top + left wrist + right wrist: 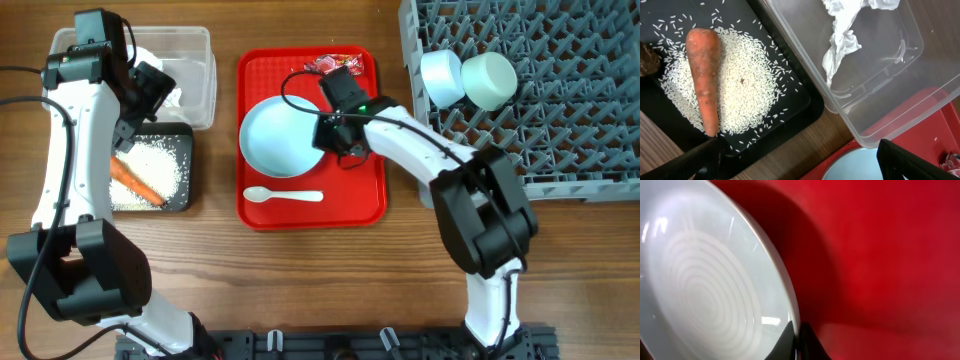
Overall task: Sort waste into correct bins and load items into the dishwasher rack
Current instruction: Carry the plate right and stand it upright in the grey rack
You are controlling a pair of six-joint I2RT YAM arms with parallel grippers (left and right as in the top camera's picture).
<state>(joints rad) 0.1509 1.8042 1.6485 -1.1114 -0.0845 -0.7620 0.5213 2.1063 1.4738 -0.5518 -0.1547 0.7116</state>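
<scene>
Next, my right gripper will lift the plate across to the empty rack slots on its right in the overhead view, past the mint bowl, lower it in and release.
A large round pale blue plate lies on the red tray. My right gripper is shut on its right rim, one finger on each side of the edge. My left gripper hangs open above the bins, holding nothing. The black tray holds loose rice, an orange carrot and a brown lump. A crumpled tissue lies in the clear tub. The red wrapper and white spoon lie on the red tray.
The grey dishwasher rack fills the back right, with a white bowl and a mint bowl at its left side. Bare wooden table lies in front of the trays.
</scene>
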